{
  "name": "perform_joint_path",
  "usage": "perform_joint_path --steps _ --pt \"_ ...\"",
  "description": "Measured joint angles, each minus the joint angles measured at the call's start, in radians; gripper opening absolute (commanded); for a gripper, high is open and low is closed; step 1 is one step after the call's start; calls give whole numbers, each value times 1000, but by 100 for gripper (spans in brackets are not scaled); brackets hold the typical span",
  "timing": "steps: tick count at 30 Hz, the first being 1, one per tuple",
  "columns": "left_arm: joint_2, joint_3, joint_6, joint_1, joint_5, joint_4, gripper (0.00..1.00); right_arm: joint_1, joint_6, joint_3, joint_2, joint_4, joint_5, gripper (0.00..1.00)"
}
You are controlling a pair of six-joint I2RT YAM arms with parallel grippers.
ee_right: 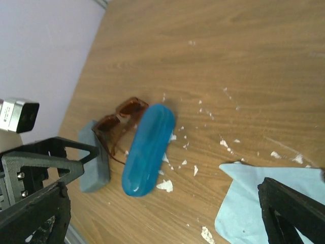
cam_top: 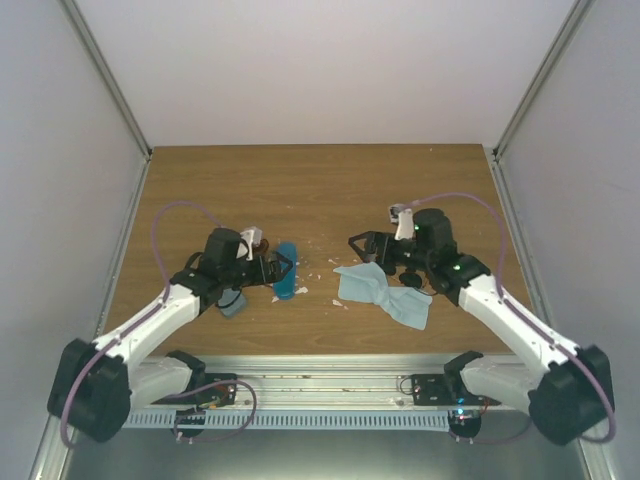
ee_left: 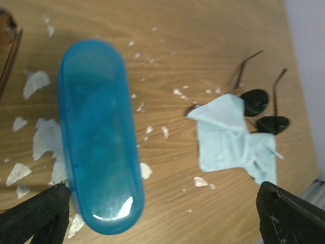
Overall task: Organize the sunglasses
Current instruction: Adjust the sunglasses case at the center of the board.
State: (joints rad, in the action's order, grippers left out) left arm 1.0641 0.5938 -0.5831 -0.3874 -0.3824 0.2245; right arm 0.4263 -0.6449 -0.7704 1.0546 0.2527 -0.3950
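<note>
My right gripper is above the bright blue oval case's near end, and that end is to its left in the top view. I should move my right gripper across and down onto it next.
The reddish-brown sunglasses (ee_right: 121,118) lie unfolded on the wood between the grey-blue case (ee_right: 94,163) and the bright blue oval case (ee_right: 148,150); only a sliver of their frame (ee_left: 8,47) shows in the left wrist view. The black round-lens sunglasses (ee_left: 262,110) lie arms up, partly under a pale blue cloth (ee_left: 227,136). My left gripper (cam_top: 282,266) hovers open just over the closed blue case (ee_left: 99,137), with nothing between its fingers (ee_left: 36,215). My right gripper (cam_top: 362,250) stands open and empty above the cloth's (cam_top: 385,290) left corner.
White flecks (ee_left: 46,138) are scattered on the wood around the blue case. White walls close in the table on three sides, and a metal rail (cam_top: 330,385) runs along the near edge. The grey-blue case (cam_top: 232,303) sits beneath my left arm.
</note>
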Motion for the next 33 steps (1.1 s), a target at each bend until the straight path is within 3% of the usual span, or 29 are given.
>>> perform_joint_path --steps 4,18,24,26,29,33 --pt "95 0 -27 -23 48 10 86 95 -4 12 99 -46 57 100" --pt "398 83 -55 -50 69 -19 86 158 -19 67 248 -143 108 100" --pt "447 100 -35 -56 -58 -95 83 193 17 47 334 -139 152 93" --pt "448 100 -34 -57 -77 -103 76 221 39 21 384 -126 185 89" --pt "445 100 -38 -57 -61 -101 71 270 82 -23 457 -104 225 84" --pt "383 83 -65 -57 28 -84 69 358 146 -122 575 -52 286 87"
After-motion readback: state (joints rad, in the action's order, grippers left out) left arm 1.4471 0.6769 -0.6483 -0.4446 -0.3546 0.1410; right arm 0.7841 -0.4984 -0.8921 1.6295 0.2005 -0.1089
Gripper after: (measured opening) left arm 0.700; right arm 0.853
